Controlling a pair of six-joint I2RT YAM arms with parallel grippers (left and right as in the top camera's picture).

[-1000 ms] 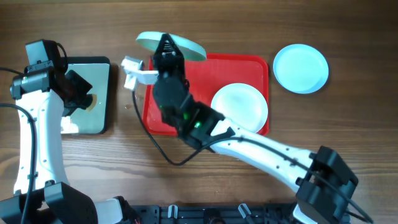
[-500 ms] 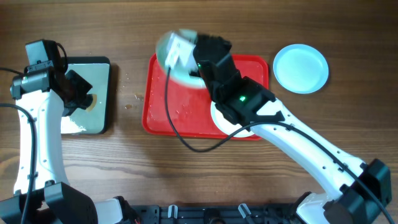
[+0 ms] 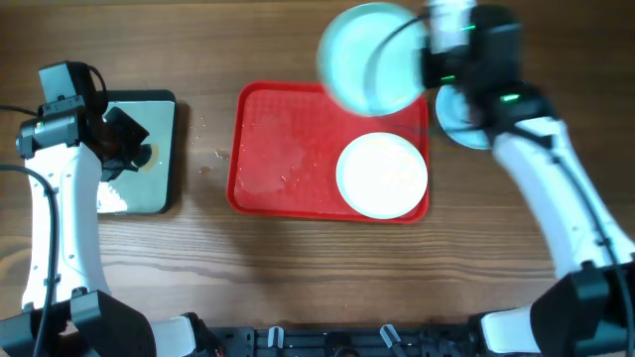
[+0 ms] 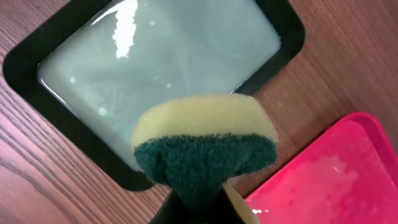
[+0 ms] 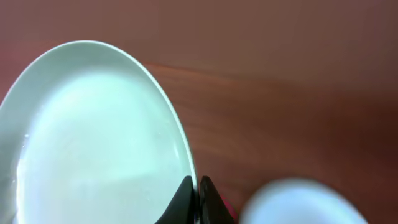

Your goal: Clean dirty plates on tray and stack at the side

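The second aqua plate is below my right gripper and to its right in the overhead view. I will swing past it, go down, and let go of the rim of the pale aqua plate beside it.
My right gripper is shut on the rim of a pale aqua plate, held in the air over the far right corner of the red tray and blurred by motion. A white plate lies on the tray's right half. A second aqua plate rests on the table right of the tray, partly hidden by my right arm. My left gripper is shut on a yellow-and-green sponge, hanging above the dark water tray.
The dark narrow tray holds cloudy greenish water at the far left. Wet smears show on the red tray's left half. Bare wooden table lies in front of both trays.
My right arm has swung the aqua plate from the tray's far left corner across to its far right corner, near the plate on the table. The left arm has not moved.
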